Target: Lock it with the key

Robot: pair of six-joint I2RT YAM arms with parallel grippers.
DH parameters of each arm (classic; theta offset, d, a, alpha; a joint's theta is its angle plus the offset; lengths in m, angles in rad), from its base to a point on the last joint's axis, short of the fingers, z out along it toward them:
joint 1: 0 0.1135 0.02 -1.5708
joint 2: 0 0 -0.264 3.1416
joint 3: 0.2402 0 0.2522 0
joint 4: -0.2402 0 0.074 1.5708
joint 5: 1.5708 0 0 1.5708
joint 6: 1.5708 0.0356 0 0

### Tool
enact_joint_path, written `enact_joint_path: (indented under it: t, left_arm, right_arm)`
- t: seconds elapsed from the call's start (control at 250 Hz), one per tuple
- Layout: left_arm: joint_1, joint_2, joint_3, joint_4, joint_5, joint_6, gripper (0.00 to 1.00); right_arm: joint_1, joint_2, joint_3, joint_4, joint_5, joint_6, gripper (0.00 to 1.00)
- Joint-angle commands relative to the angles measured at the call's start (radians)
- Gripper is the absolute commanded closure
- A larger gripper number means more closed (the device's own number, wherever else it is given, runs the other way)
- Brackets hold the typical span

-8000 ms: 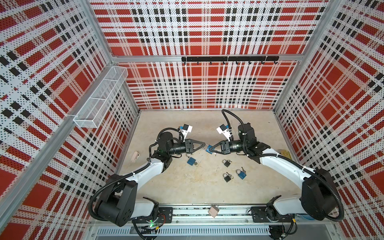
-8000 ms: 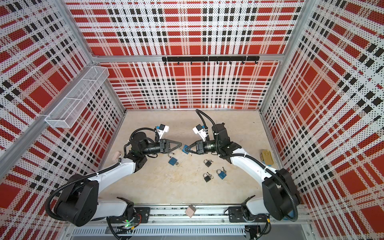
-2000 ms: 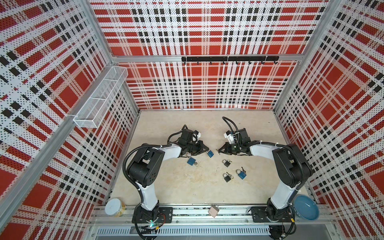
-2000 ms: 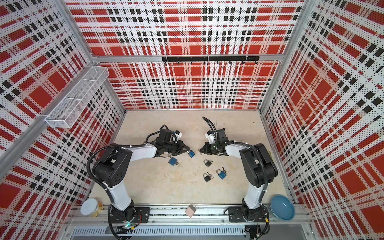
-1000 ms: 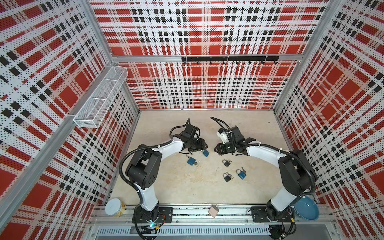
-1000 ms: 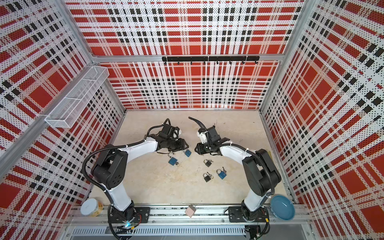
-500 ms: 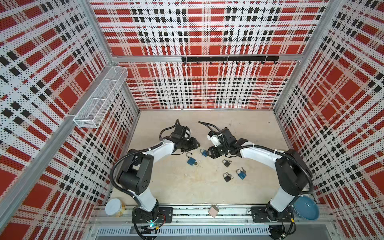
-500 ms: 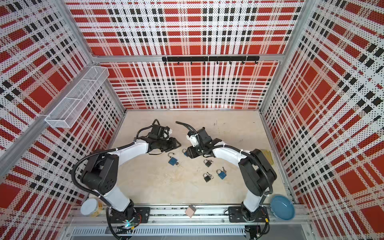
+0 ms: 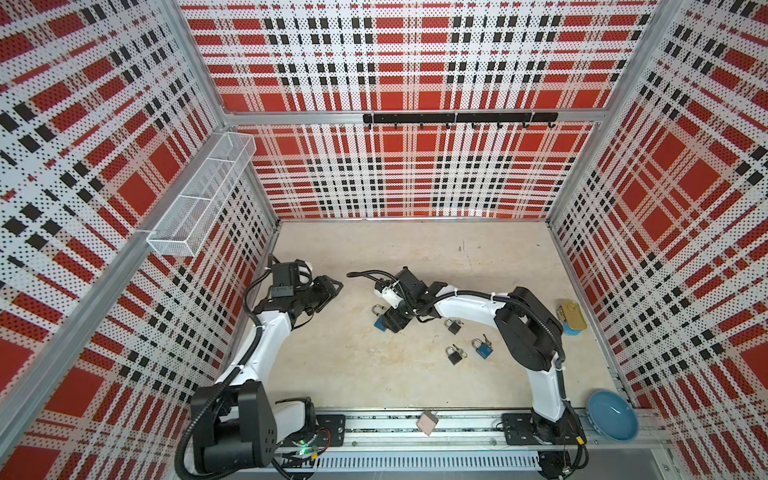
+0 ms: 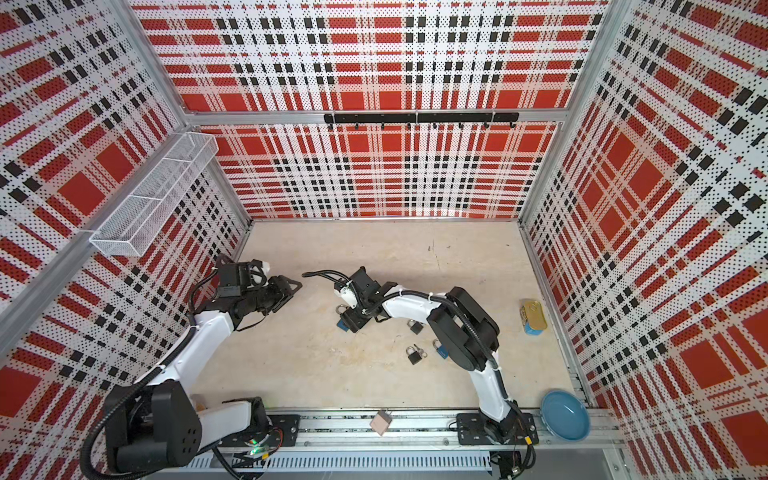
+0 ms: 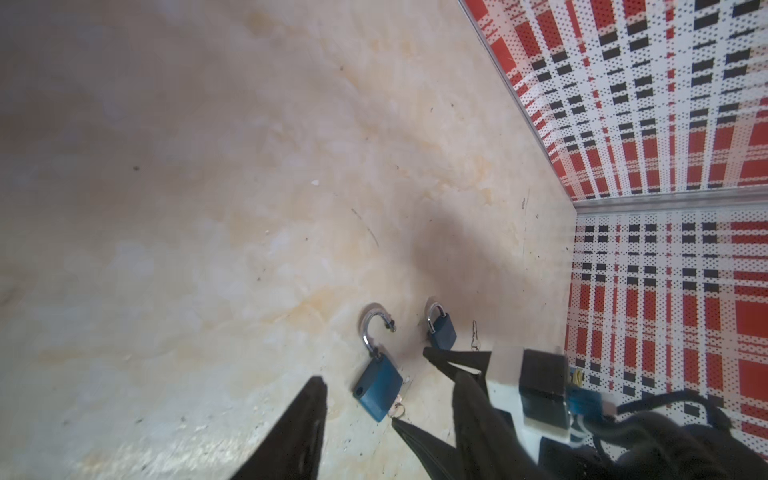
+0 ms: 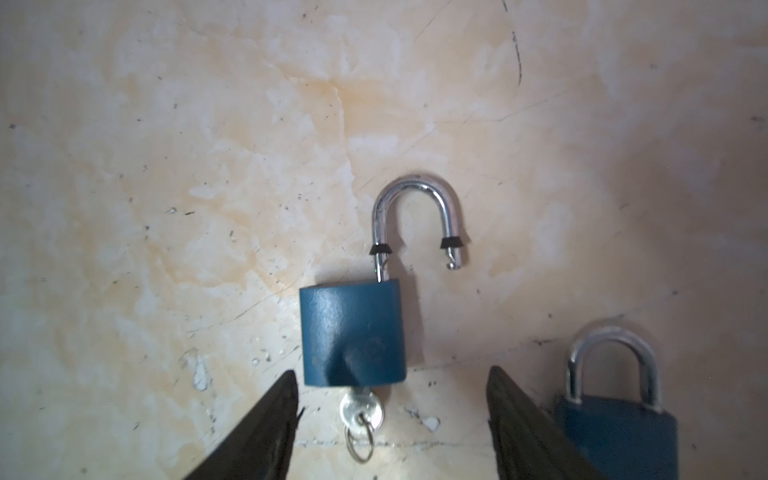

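Note:
The sides of the open padlock's blue body [image 9: 379, 324] [image 12: 353, 334] are below and past my right gripper's fingers, whose gap exceeds its width, so next I will lower them over those sides and close.
A blue padlock [image 12: 352, 332] lies flat on the beige floor with its steel shackle [image 12: 415, 195] swung open. Its key [image 12: 360, 409] sits in the keyhole with a ring hanging from it. My right gripper [image 12: 392, 372] is open just behind the key end, one finger on each side and touching nothing. In both top views the padlock [image 9: 379, 324] [image 10: 343, 325] shows at the right gripper's [image 9: 392, 322] left edge. My left gripper [image 9: 330, 286] hovers open and empty, well left of the padlock [image 11: 379, 384].
A second, shut blue padlock [image 12: 615, 415] lies beside the right gripper's finger. Two black padlocks [image 9: 454, 327] [image 9: 454, 355] and another blue one [image 9: 483, 349] lie further right. A tin [image 9: 571, 316], a blue bowl [image 9: 613, 415], a pink block [image 9: 428, 422] and a wire basket [image 9: 199, 195] line the edges.
My right gripper has opened and swung left over the padlock, which now lies free on the floor. My left gripper has drawn back to the left, away from it.

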State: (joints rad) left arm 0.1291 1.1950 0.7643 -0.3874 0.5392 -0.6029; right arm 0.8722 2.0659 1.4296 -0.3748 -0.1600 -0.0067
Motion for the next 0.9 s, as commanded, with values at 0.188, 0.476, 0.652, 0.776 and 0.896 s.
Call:
enact_joint_path:
  t: [0.188,0.476,0.652,0.776,0.896]
  left_arm:
    - [0.118,-0.075,-0.082,-0.018,0.140,-0.009,0.47]
    - [0.131,-0.065,-0.109,0.017,0.174,-0.014,0.47]
    - [0.137,-0.058,-0.114,0.023,0.187,-0.016,0.47]
    - [0.139,-0.067,-0.116,0.024,0.187,-0.016,0.47]
    - [0.139,-0.071,-0.115,0.022,0.179,-0.013,0.47]
  right_arm:
    - [0.048,0.084,0.093,-0.069,0.122,-0.113,0.26]
    - [0.081,0.112,0.114,-0.085,0.195,-0.126,0.28]
    - [0.088,0.139,0.139,-0.111,0.212,-0.131,0.38]
    - [0.090,0.147,0.147,-0.121,0.211,-0.137,0.49]
    - [0.091,0.145,0.149,-0.127,0.212,-0.140,0.68]
